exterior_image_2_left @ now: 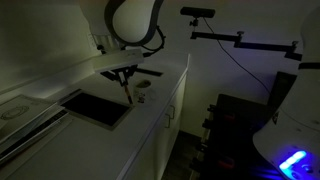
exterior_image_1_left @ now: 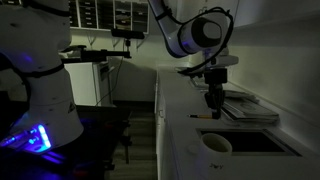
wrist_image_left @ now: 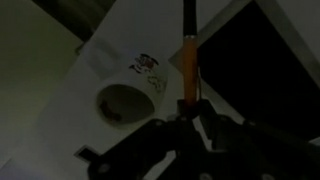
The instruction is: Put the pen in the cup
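The pen's tip still points beside the cup. My gripper will turn and tilt toward the cup, bring the pen (wrist_image_left: 188,55) over the cup's opening (wrist_image_left: 125,103) and let go of it.
The scene is dim. My gripper (wrist_image_left: 188,108) is shut on the pen (wrist_image_left: 188,55), a thin orange-red stick that juts out from between the fingertips. The white cup (wrist_image_left: 120,103) stands upright on the pale counter, to the left of the pen tip in the wrist view and apart from it. In an exterior view the gripper (exterior_image_1_left: 214,103) hangs above the counter behind the cup (exterior_image_1_left: 215,145). In an exterior view the pen (exterior_image_2_left: 128,92) points down from the gripper (exterior_image_2_left: 123,76), close beside the cup (exterior_image_2_left: 142,87).
A dark rectangular recess (exterior_image_1_left: 252,140) lies in the counter next to the cup and also shows in an exterior view (exterior_image_2_left: 95,106). Flat stacked papers (exterior_image_1_left: 250,108) sit behind the gripper. The counter edge (exterior_image_1_left: 160,120) drops to the floor.
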Motion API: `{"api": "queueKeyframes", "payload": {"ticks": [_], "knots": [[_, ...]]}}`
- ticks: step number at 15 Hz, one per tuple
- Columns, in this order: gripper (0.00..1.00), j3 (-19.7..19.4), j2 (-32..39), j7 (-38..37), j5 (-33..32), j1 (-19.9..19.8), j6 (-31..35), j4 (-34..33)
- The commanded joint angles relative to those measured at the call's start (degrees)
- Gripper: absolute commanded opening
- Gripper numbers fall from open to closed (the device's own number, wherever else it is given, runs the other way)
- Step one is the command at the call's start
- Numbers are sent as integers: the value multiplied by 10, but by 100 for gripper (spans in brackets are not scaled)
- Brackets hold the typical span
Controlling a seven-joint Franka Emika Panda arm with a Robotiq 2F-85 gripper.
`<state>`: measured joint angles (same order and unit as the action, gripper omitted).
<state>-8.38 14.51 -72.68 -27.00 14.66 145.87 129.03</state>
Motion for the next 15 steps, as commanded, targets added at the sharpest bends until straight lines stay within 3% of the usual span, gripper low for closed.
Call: {"api": "queueKeyframes", "payload": {"ticks": [1, 8, 15], "knots": [[5, -13, -21, -172, -93, 22, -29, -3], [5, 29, -39, -463, -257, 8, -161, -17], [5, 81, -10, -634, -288, -4, -373, -52]]}}
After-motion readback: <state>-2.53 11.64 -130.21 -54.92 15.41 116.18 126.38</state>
